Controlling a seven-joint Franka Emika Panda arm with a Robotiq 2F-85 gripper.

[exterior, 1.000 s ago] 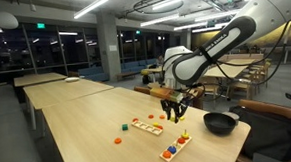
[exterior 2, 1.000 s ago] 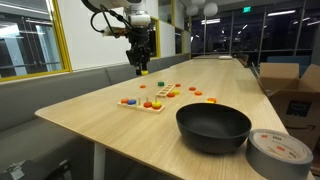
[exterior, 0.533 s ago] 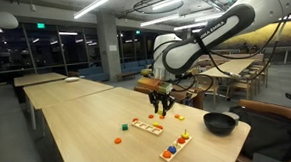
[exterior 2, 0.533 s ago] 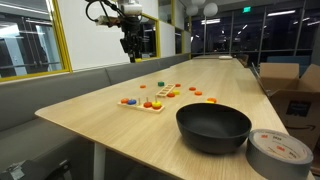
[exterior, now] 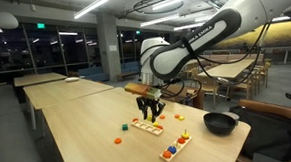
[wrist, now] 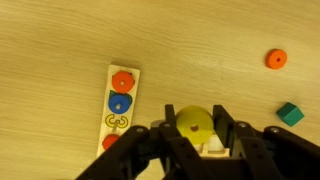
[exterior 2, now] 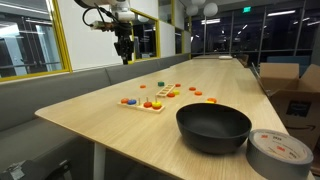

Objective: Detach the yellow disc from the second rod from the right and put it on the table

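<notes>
I will next move my gripper past the shape board, which lies below, and down to the bare tabletop between the rod toy (exterior: 176, 146) and the orange piece to release the disc.
In the wrist view my gripper (wrist: 195, 126) is shut on the yellow disc (wrist: 195, 123), which sits between the two black fingers (wrist: 170, 117) well above the light-wood table (wrist: 60, 40). In both exterior views the gripper (exterior: 147, 113) (exterior 2: 124, 53) hangs in the air above the table (exterior: 78, 135) (exterior 2: 100, 122). It is over the flat wooden shape board (exterior: 146, 126) and to the side of the rod toy (exterior: 176, 146). The disc shows between the black fingers in the exterior view with the black bowl in front, but is too small to make out in the other.
The shape board (wrist: 120, 103) lies below the gripper, mostly hidden by the fingers in the wrist view. An orange piece (wrist: 276, 59) and a green cube (wrist: 290, 114) lie loose on the table. A black bowl (exterior 2: 213, 128) and a grey tape roll (exterior 2: 280, 152) stand near the table's end.
The gripper has moved away from the rod toy, toward the shape board, and now hangs further along the table. It still holds the disc.
</notes>
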